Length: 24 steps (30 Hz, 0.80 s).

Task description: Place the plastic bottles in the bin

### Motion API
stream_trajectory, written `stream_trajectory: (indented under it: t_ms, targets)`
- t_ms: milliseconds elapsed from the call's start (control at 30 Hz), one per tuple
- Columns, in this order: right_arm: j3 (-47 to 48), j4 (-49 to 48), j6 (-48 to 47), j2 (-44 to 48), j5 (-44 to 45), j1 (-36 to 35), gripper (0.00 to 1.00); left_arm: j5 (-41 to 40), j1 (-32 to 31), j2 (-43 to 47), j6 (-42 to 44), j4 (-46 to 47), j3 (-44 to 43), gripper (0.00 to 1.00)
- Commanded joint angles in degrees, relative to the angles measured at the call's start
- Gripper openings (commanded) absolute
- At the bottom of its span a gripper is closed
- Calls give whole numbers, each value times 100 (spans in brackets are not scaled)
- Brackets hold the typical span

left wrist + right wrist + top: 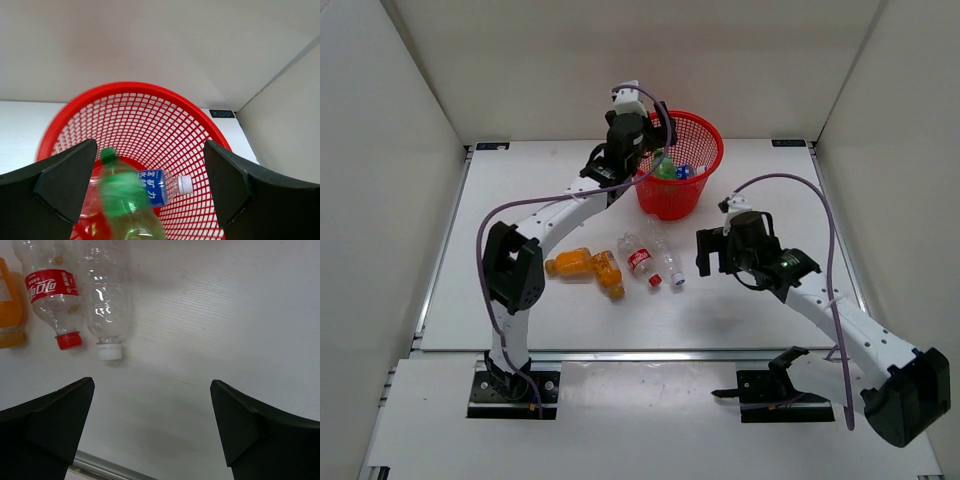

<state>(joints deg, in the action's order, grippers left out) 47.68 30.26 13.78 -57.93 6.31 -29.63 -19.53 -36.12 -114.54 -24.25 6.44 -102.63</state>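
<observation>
Next, the right gripper slides left in the top view toward the nearest bottle, white-capped, and lowers astride its clear body (665, 248) (106, 290), below on that side.
The red mesh bin (672, 200) stands at the back middle of the table. My left gripper (655, 140) hangs open over it. In the left wrist view (150, 167) a blurred green bottle (122, 195) sits between and below the fingers, inside the bin (135, 88), touching neither finger. A clear blue-label bottle (157, 186) lies on the bin's floor. Two orange bottles (570, 263) (610, 275), a clear red-label bottle (639, 258) and a clear white-capped bottle (665, 262) lie on the table. My right gripper (704, 255) is open and empty, just right of them.
White walls close in the table on three sides. In the right wrist view (152, 405) the red-label bottle (50, 287) and white-capped bottle (107, 295) lie at the upper left, and an orange bottle (7, 315) shows at the left edge. A metal table edge runs along the bottom.
</observation>
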Motion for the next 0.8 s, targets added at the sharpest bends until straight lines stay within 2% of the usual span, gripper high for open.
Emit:
stream_trajectory:
  t_ms: [0,133,200,300,367,400,533,700,767]
  targets:
    - [13,-695,-7,-375,-138,-210,99,319,0,1134,340,51,164,98]
    - [-22,-1476,-103,-780,-393,-324,99,441,-36,2029,527,-511,927,99]
    - [-127,-1994,-322,-1131,-402,-412,98,-57,-18,2593,352,-582,1908,99]
    - [-154,-2646,-622,-1693,-376,-543,96,-218,96,3498,124,-844,3122,98]
    - [4,-2911,-762,-2028,-332,-605,96,-210,350,4209,-244,-1082,3792,99]
    - [48,-3147,-824,-2186,-410,-649,96,52,621,4551,-421,-1196,4247,99]
    - [92,-3876,-763,-2730,-524,-580,93,309,1448,5520,-836,-1880,5461,99]
    - [355,-4063,-640,-3249,-903,-518,86,-121,1581,6565,-861,-3163,6104,99]
    - [452,-4081,-684,-3513,-990,-562,84,-7,1704,6839,-984,-3394,6421,99]
